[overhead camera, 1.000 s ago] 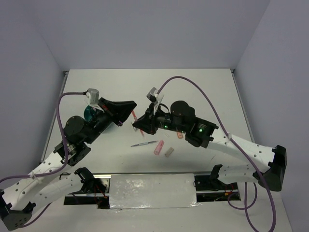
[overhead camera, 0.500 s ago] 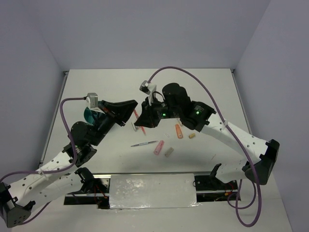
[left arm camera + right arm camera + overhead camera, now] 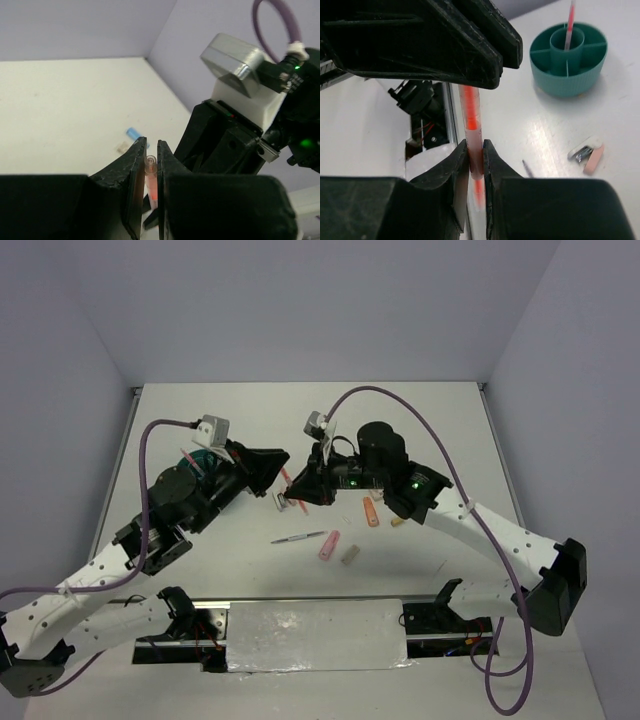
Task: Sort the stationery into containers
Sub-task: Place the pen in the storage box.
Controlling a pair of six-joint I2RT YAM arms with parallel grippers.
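Note:
The left gripper swings to the left and slightly up in the top view over the middle tube next, which already holds a pen, then moves down and releases.
A pink pen [image 3: 287, 478] is held above the table between my two grippers. My left gripper [image 3: 277, 472] is shut on its upper end, and in the left wrist view the pen [image 3: 151, 172] sits clamped in the gripper [image 3: 151, 146]. My right gripper [image 3: 298, 490] is shut on its lower part, and in the right wrist view the pen [image 3: 471, 115] passes through the gripper [image 3: 476, 150]. The teal organiser [image 3: 568, 70] stands on the table with another pink pen [image 3: 568, 22] upright in its middle tube. In the top view the organiser [image 3: 199, 461] is mostly hidden by the left arm.
On the table lie an orange eraser [image 3: 371, 511], a small tan eraser [image 3: 397, 521], a thin grey pen [image 3: 298, 537], a pink eraser [image 3: 328, 545], a grey eraser [image 3: 350, 554] and a clip [image 3: 281, 503]. A blue eraser [image 3: 133, 133] shows in the left wrist view.
My left gripper has shifted slightly and still holds the pen. My right gripper has shifted slightly and still holds the pen.

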